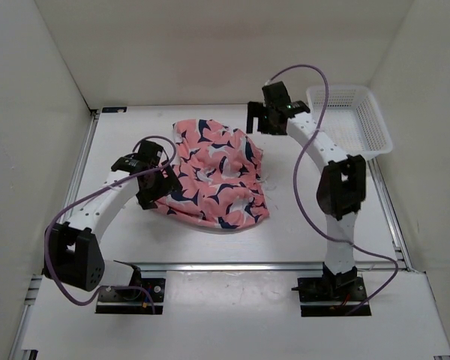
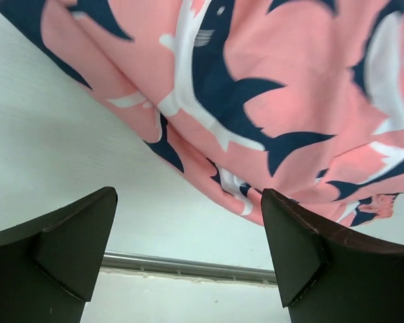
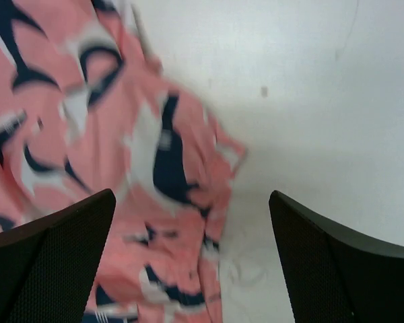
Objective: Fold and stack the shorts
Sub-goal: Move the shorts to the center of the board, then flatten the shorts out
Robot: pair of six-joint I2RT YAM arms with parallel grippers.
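Note:
The exposed tip of the gathered waistband's near corner (image 1: pixel 264 213) sticks out below and back of my right gripper. My right gripper will draw back and lower onto it next.
The salmon-pink shorts (image 1: pixel 216 174) with navy-and-white shark shapes lie crumpled in the middle of the white table. My left gripper (image 1: pixel 156 182) is open and empty at their left edge; in the left wrist view the shorts (image 2: pixel 256 101) fill the upper part, and the right finger (image 2: pixel 303 249) is next to their hem. My right gripper (image 1: pixel 256 118) is open and empty above the shorts' far right corner. In the right wrist view the shorts (image 3: pixel 108 175) lie blurred on the left, with bare table on the right.
A white plastic mesh basket (image 1: pixel 350 120) stands at the back right, beside the right arm. A metal rail (image 1: pixel 232 265) runs along the table's near edge and shows in the left wrist view (image 2: pixel 188 266). White walls enclose the table.

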